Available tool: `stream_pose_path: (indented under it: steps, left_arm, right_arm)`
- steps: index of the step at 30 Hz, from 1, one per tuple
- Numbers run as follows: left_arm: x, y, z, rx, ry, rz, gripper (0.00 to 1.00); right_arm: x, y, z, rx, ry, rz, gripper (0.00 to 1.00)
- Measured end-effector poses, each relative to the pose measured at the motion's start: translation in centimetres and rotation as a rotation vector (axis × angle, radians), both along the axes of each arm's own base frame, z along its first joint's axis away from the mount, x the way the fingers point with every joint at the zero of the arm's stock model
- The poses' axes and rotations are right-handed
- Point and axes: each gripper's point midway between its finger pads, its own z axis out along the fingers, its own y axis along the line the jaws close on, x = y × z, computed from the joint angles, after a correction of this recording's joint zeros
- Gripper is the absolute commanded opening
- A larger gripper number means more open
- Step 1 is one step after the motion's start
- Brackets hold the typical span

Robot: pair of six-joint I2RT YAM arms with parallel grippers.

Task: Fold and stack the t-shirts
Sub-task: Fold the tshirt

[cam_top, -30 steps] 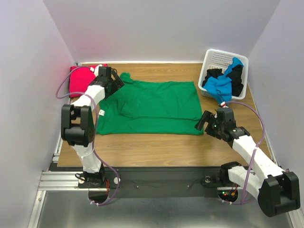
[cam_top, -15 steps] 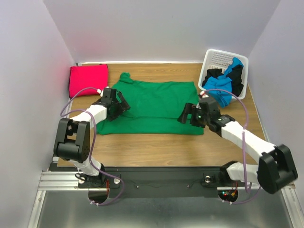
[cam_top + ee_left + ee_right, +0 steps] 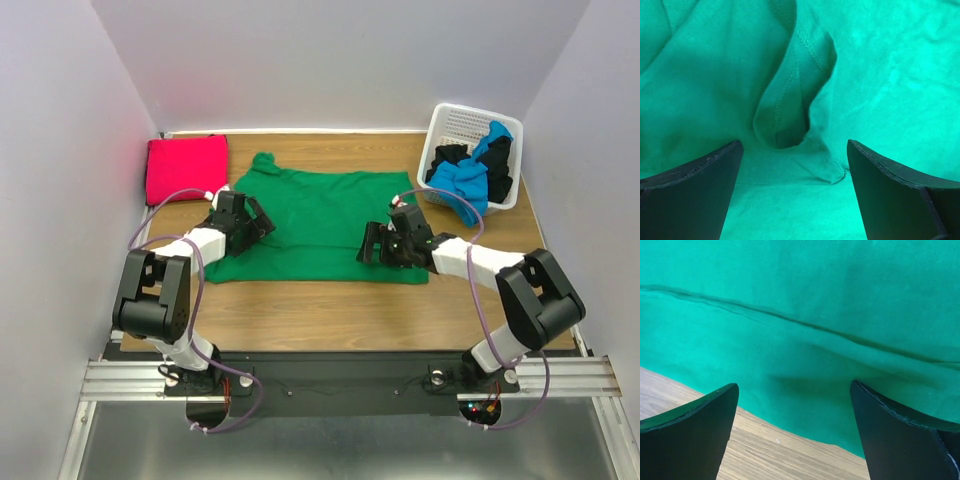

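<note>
I should lift my left gripper, move it outward and then lower it onto the green shirt's far corner (image 3: 263, 161) nearest the magenta-red shirt, because that corner sticks out over bare wood.
A bright green t-shirt (image 3: 320, 215) lies spread flat in the middle of the table. My left gripper (image 3: 262, 225) is open over its left part, where a folded sleeve (image 3: 790, 105) lies on the cloth. My right gripper (image 3: 368, 246) is open and low over the shirt's near hem (image 3: 790, 415), with wood showing between the fingers. A magenta-red t-shirt (image 3: 186, 167) lies folded at the far left. Blue (image 3: 468, 180) and black (image 3: 446, 157) t-shirts hang out of the basket.
A white lattice basket (image 3: 462, 125) stands at the far right corner. Grey walls close the table on three sides. Bare wooden table (image 3: 330, 310) lies between the green shirt and the arm bases.
My left gripper has come from the far left near the red shirt down onto the green shirt's left sleeve. My right gripper has moved left from the bare table onto the shirt's near right hem.
</note>
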Motion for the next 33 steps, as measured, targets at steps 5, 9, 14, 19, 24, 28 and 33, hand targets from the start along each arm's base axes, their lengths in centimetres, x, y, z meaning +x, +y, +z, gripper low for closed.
stream_pose_path:
  steps: [5, 9, 14, 19, 24, 28, 33]
  left_arm:
    - [-0.9, 0.1, 0.1, -0.023, -0.052, 0.011, 0.99]
    - [-3.7, -0.1, 0.1, -0.057, -0.071, 0.015, 0.99]
    - [-7.9, 0.2, 0.0, -0.097, -0.068, 0.03, 0.99]
    - [-10.8, 1.0, 0.2, -0.107, -0.021, 0.085, 0.99]
    - [-13.3, 1.8, -0.1, -0.104, 0.052, 0.139, 0.99]
    - [-14.1, 1.9, -0.1, -0.105, 0.075, 0.144, 0.99]
    - [-13.7, 2.0, 2.4, -0.097, 0.06, 0.143, 0.99]
  right_arm:
    - [-1.8, -1.3, -0.1, 0.022, -0.035, -0.031, 1.0]
    - [-4.3, -2.7, -0.1, 0.049, -0.042, -0.059, 1.0]
    - [-7.0, -3.5, 0.0, 0.115, -0.056, -0.075, 1.0]
    - [-9.4, -4.2, 0.2, 0.168, -0.045, -0.091, 1.0]
    - [-11.1, -4.6, 0.4, 0.191, -0.008, -0.098, 1.0]
    - [-12.1, -4.9, 0.4, 0.188, 0.021, -0.098, 1.0]
    - [-11.2, -5.0, 3.2, 0.155, 0.007, -0.098, 1.0]
